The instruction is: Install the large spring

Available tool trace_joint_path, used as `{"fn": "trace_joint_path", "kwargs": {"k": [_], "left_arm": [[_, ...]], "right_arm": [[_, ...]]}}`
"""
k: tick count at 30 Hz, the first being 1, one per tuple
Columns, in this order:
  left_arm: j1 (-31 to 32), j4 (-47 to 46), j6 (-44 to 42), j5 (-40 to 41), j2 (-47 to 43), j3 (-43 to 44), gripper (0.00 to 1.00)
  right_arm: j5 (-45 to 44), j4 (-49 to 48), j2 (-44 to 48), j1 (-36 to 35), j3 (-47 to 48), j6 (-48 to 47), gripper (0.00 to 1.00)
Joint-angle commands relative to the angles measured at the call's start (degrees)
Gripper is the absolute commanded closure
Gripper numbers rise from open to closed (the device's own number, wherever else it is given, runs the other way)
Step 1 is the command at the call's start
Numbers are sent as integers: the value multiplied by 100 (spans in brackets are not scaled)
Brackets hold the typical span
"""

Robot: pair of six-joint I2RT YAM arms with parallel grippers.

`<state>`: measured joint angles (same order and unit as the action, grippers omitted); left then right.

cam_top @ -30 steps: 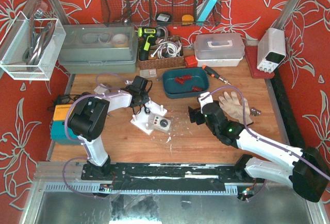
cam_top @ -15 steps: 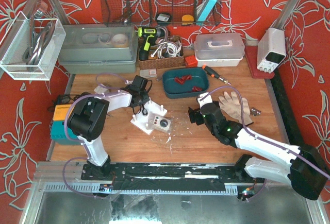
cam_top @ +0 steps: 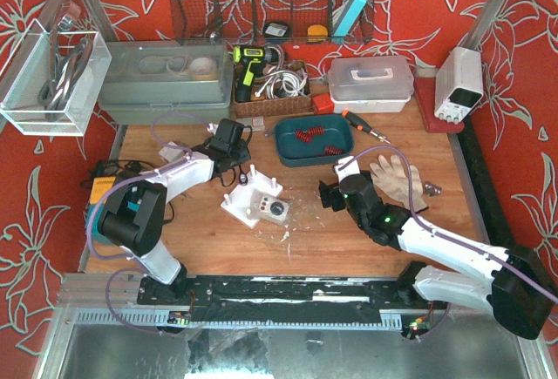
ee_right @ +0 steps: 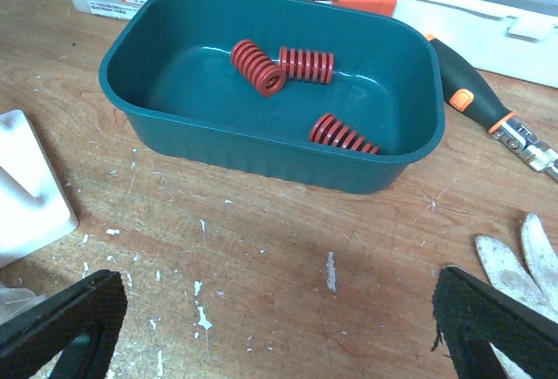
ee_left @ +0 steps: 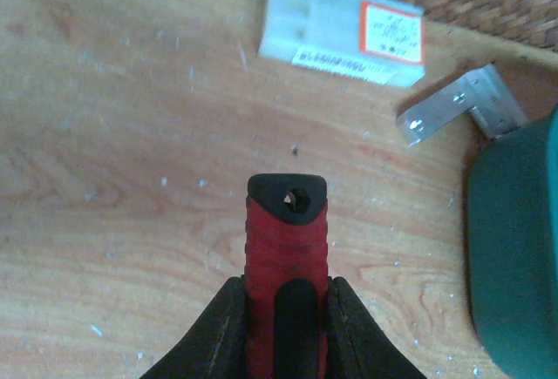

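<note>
Next, my left gripper turns, moves down to the left in the wrist view and releases the tool handle [ee_left: 286,240], since bare wood lies below it on that side.
Three red springs lie in the teal tray [ee_right: 261,148]: a wide one [ee_right: 258,66], one beside it [ee_right: 306,64] and one near the front wall [ee_right: 343,133]. I cannot tell for sure which is the large spring. A white fixture [cam_top: 261,203] with upright pegs and a grey dial stands mid-table. My left gripper [ee_left: 286,287] is shut on a red and black tool handle [ee_left: 286,240], held over bare wood behind the fixture, as the left gripper [cam_top: 229,139] shows from above. My right gripper [ee_right: 279,327] is open and empty, well above the table just in front of the tray.
A white box with an orange label [ee_left: 344,26] and an aluminium bracket [ee_left: 458,109] lie ahead of the left gripper, by the wicker basket [cam_top: 270,100]. An orange-and-black screwdriver [ee_right: 462,91] lies right of the tray. A white glove [cam_top: 397,179] lies beside the right arm.
My left arm has moved mainly upward, raising its gripper higher over the table. The right arm has not moved.
</note>
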<state>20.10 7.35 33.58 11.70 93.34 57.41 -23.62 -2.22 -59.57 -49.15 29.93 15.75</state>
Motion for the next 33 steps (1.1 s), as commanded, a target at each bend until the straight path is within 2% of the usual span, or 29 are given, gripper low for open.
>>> {"fn": "trace_joint_path", "kwargs": {"k": [1,4,7,12,17,20,26,30,33], "left_arm": [[-47,-389,-1068,226,-59,543,100],[-67,-265,-2018,-57,357,1209,100],[-68,168,-2793,347,843,1772,100],[-67,-529,-4290,673,934,1435,100],[-129,-930,-5240,1200,1029,1097,100],[-204,-1262,-5519,1670,1166,769,100],[-352,-1721,-5426,2242,1581,409,97],[-357,-2030,-5460,2417,1850,137,91],[-357,-2451,-5506,2602,1985,-166,81]], "right_arm": [[-170,38,95,-47,-14,-10,3],[-159,37,95,-47,-6,-8,4],[-176,37,95,-51,2,-6,4],[-179,24,74,-49,-7,-19,3],[-172,6,0,-49,24,-17,3],[-169,20,-44,-48,55,-15,4],[-165,43,-45,-44,65,-12,3],[-114,42,-104,-47,86,-2,3],[-88,58,-171,-49,117,-1,3]]}}
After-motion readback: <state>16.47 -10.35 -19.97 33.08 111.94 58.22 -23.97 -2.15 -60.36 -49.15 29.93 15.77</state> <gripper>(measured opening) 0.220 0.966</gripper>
